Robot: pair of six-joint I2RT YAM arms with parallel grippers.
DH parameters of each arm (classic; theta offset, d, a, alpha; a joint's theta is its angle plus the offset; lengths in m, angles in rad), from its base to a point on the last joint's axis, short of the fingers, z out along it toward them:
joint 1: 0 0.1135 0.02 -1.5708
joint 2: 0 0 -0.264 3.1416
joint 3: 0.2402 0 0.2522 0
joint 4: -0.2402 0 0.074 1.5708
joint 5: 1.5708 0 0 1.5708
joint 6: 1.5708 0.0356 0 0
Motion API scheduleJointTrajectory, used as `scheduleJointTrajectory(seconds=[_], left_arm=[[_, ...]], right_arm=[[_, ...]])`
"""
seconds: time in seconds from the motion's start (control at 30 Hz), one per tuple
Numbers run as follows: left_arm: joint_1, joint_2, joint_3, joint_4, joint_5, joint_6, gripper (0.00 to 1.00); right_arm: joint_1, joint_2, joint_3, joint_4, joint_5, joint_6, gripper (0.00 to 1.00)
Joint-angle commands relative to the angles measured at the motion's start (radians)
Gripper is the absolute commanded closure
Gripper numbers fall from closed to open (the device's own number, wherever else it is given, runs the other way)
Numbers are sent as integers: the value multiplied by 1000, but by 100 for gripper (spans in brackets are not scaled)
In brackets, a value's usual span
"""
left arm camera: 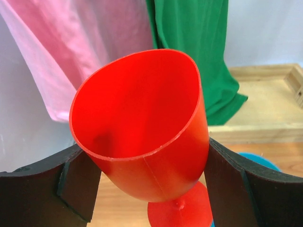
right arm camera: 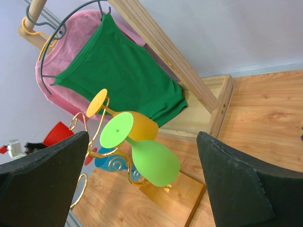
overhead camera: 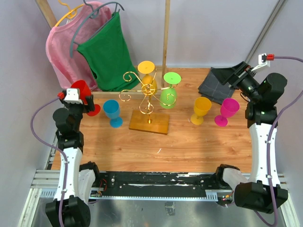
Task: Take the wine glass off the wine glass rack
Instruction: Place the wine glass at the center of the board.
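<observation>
Next, my left gripper lowers the red glass until its hanging foot stands on the bare wood [overhead camera: 98, 124] beside the blue glass. Then it releases the glass, as that spot lies below the gripper.
The gold wire wine glass rack [overhead camera: 144, 92] stands mid-table on a light-wood base [overhead camera: 149, 123]. Two wine glasses hang upside down from it: a green one [overhead camera: 168, 97] and a yellow-orange one [overhead camera: 147, 71]. My left gripper [overhead camera: 80, 97] is at the far left, and both black fingers [left arm camera: 75, 182] press the bowl of a red wine glass [left arm camera: 142, 127], whose foot is well above the table. My right gripper [overhead camera: 239, 75] is at the back right, open and empty. In its wrist view the green glass [right arm camera: 154, 161] and rack scrolls [right arm camera: 116, 163] lie far ahead between its fingers.
A blue glass [overhead camera: 112, 112] stands just left of the rack base. A yellow glass [overhead camera: 201, 109] and a magenta glass [overhead camera: 227, 111] stand to its right. A wooden clothes frame [overhead camera: 165, 38] at the back holds pink and green shirts. A grey folded cloth [overhead camera: 215, 85] lies under the right gripper.
</observation>
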Motion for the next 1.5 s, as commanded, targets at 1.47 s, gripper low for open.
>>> scheduleJointTrajectory(seconds=[1.47], left_arm=[[26,318,-450,829,116,186,24]], right_arm=[[-13,-106,-126,12,-23,-11,2]])
